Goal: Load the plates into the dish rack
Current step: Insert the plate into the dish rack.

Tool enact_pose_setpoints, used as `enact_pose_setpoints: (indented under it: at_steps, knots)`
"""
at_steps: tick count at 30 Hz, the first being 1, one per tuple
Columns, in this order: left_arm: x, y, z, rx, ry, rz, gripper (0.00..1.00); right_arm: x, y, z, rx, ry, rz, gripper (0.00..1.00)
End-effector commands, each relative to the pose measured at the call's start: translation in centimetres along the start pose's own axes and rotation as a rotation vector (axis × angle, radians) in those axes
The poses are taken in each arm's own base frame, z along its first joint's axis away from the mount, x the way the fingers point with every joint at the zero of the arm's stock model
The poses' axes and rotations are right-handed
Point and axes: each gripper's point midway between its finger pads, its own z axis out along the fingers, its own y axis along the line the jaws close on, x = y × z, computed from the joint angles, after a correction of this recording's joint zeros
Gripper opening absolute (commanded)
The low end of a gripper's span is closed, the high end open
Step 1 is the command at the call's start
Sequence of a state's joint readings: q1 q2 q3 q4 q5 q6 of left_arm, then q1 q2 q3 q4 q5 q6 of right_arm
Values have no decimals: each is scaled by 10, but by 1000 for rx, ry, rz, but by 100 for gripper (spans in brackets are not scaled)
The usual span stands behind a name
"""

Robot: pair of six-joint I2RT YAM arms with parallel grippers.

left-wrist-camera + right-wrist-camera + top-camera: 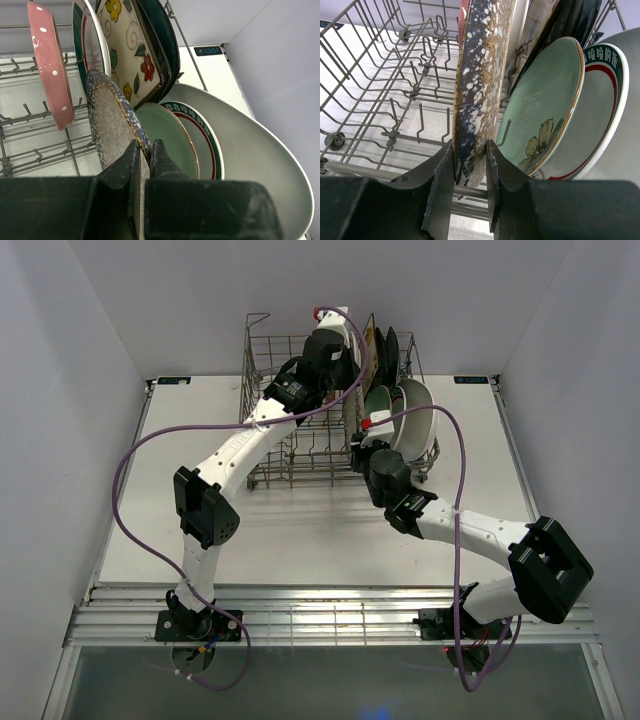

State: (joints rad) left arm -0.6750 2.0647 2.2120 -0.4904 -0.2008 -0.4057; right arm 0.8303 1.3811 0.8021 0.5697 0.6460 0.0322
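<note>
I should next move the speckled plate's lower edge (354,436) (474,165) in my right gripper sideways toward the pale green plate and let go of it, because it is inside the rack's near bar.
The grey wire dish rack (262,390) stands at the back of the table. Several plates stand on edge in its right half: pink (50,65), cream floral square (132,55), dark teal (162,35), pale green (167,135), teal-rimmed white (205,135) and the white oval (260,150). The speckled plate (110,117) stands upright among the tines. My left gripper (146,144) reaches in from above and is shut on its top rim. My right gripper (470,146) is at the rack's near side, shut on the lower edge of the speckled plate (480,75).
The rack's left half (385,75) holds only bare tines. The pale green plate (545,100) leans close beside my right gripper's right finger. The white oval plate (415,415) bulges over the rack's right wall. White walls enclose the table on three sides.
</note>
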Motion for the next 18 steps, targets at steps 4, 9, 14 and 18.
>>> enact_pose_setpoints:
  at_steps: [4,9,14,18]
  knots:
    - [-43,19,-11,4,-94,127,26,-46,-18,0,74,-127,168,8]
    - [-43,17,-12,18,-93,132,42,-39,-27,-1,110,-111,191,8]
    - [-45,15,-12,28,-98,136,60,-35,-29,-1,121,-101,207,8]
    - [-48,14,-12,30,-105,139,77,-35,-30,-1,127,-99,213,8]
